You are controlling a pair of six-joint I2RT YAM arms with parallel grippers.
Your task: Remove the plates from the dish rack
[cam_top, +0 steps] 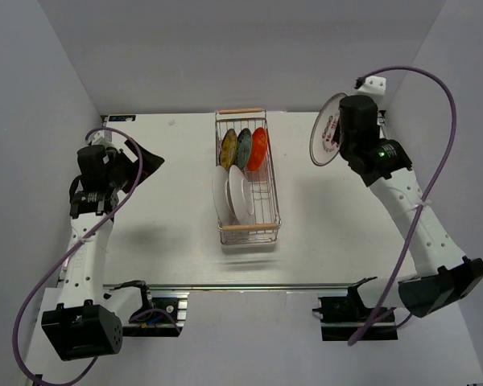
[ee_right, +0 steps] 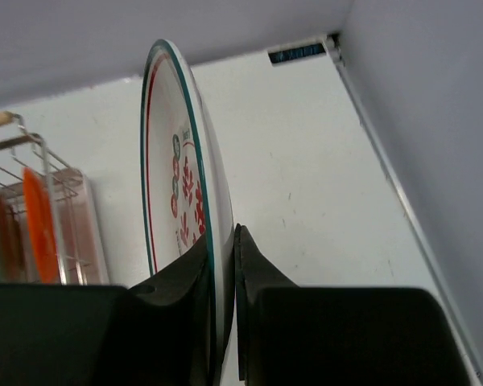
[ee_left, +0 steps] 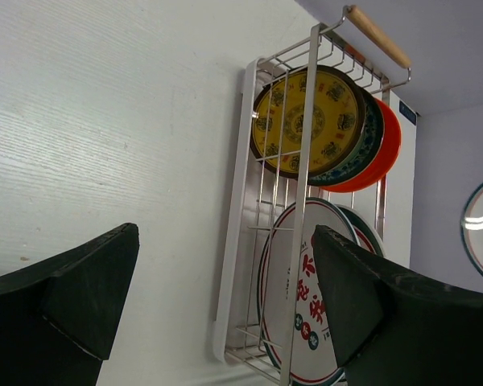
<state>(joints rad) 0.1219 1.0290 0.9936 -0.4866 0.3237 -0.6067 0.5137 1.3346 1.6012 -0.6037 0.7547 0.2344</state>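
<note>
My right gripper lowers and tilts the teal-rimmed white plate flat beside the rack (ee_right: 286,231) next.
The dish rack (cam_top: 274,190) stands mid-table with its long side running away from me. At its far end stand the yellow-olive (cam_top: 229,147), grey-blue (cam_top: 243,146) and orange (cam_top: 258,148) plates, and at the near end two white plates (cam_top: 232,195). My right gripper (cam_top: 343,135) is shut on the rim of the teal-rimmed white plate (cam_top: 325,129) and holds it upright in the air to the right of the rack. The wrist view shows this plate (ee_right: 171,153) pinched between the fingers. My left gripper (cam_top: 147,161) is open and empty to the left of the rack.
White walls close in the table on the left, back and right. The left wrist view looks at the rack's left side (ee_left: 233,217). The arm bases and cables sit at the near edge.
</note>
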